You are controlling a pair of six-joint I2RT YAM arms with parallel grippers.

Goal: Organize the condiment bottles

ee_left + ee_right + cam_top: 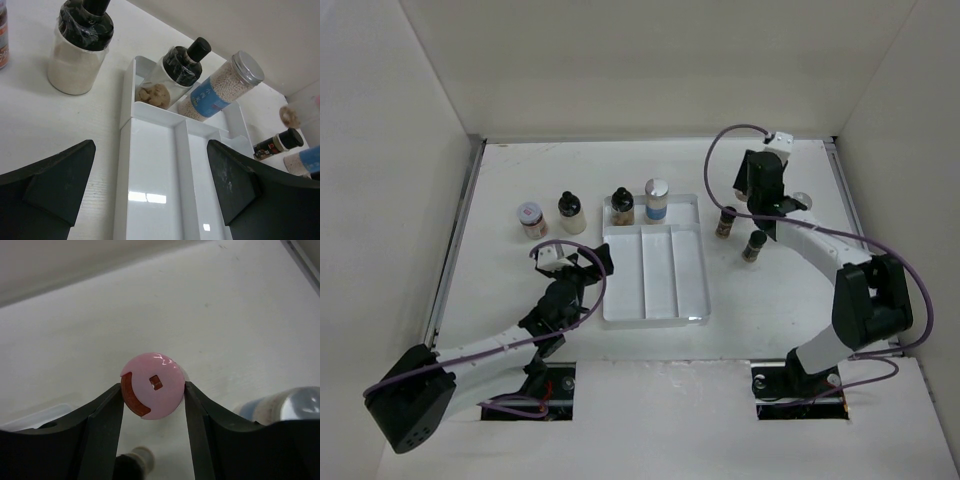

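Observation:
I need to move my right gripper over the tray's far compartment's empty end [684, 211] next, then go down and let go. That end is below my right gripper and to its left in the top view.
My right gripper [152, 390] is shut on a pink-capped condiment bottle [152, 384], one finger on each side of the cap. In the top view this gripper [757, 188] stands right of the white tray [655, 300] and hides that bottle. My left gripper [150, 185] is open and empty, over the table just left of the tray [150, 165]; the top view shows it [590, 262] at the tray's left edge. A black-capped bottle [621, 207] and a silver-capped, blue-labelled bottle [656, 200] stand in the tray's far compartment.
Left of the tray stand a pinkish-capped bottle [531, 218] and a black-capped bottle with white contents [570, 213]. Right of it stand two small dark-capped bottles [725, 222] [754, 245]. A blue-labelled bottle [285, 407] stands close beside my right gripper. Walls enclose three sides.

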